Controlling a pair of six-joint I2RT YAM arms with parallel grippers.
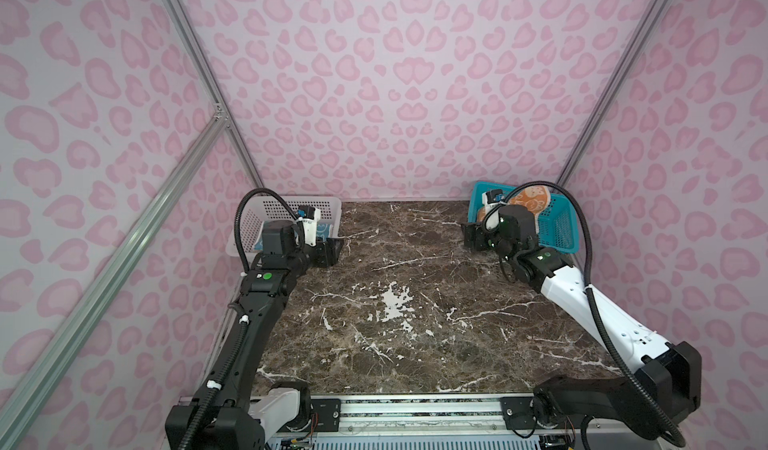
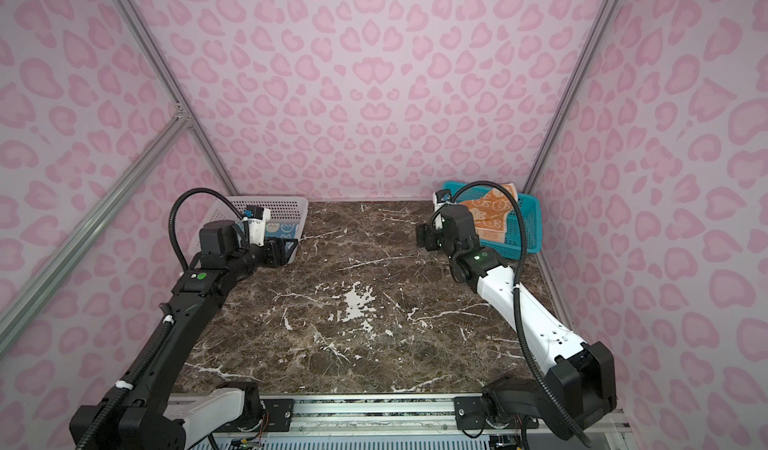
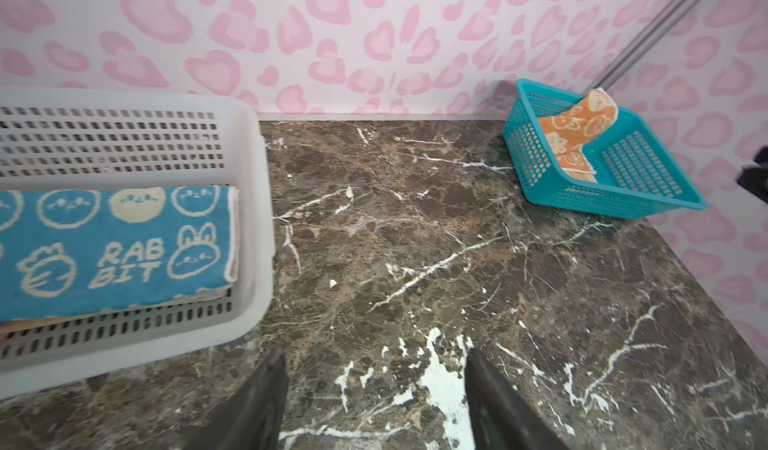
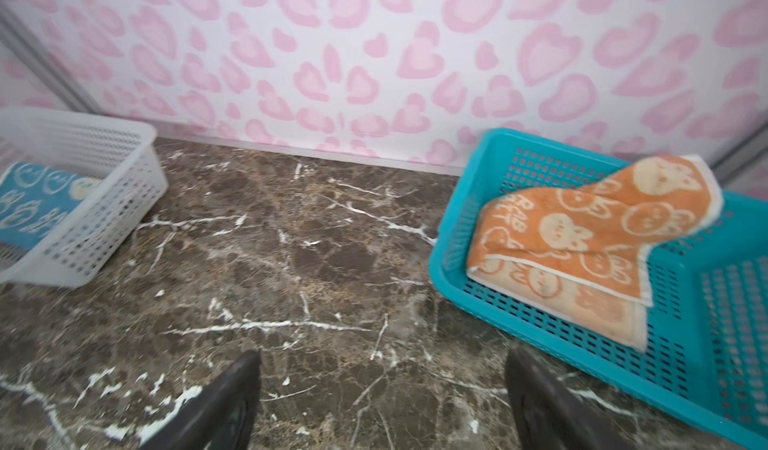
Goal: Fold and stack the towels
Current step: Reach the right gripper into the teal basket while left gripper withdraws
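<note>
The right gripper moves outward over the teal basket (image 4: 457,227) next and goes down onto the orange towel's white near hem (image 4: 556,276), since that lies outward and below it.
A blue towel (image 3: 112,252) with white rabbits lies folded flat in the white basket (image 3: 249,136) at the back left, also seen as the blue towel (image 2: 282,229) in a top view. A pale strip (image 3: 25,323) peeks out beneath it. An orange towel (image 4: 582,235) lies crumpled in the teal basket (image 4: 457,227) at the back right, one corner draped up its far wall. My left gripper (image 3: 376,356) hovers open and empty over the marble, beside the white basket's near corner. My right gripper (image 4: 382,356) is open and empty, just left of the teal basket.
The dark marble tabletop (image 1: 395,302) lies between the two arms. Pink patterned walls close in the back and both sides. A metal rail (image 1: 415,410) runs along the front edge. The teal basket (image 1: 561,227) sits tilted against the back right corner.
</note>
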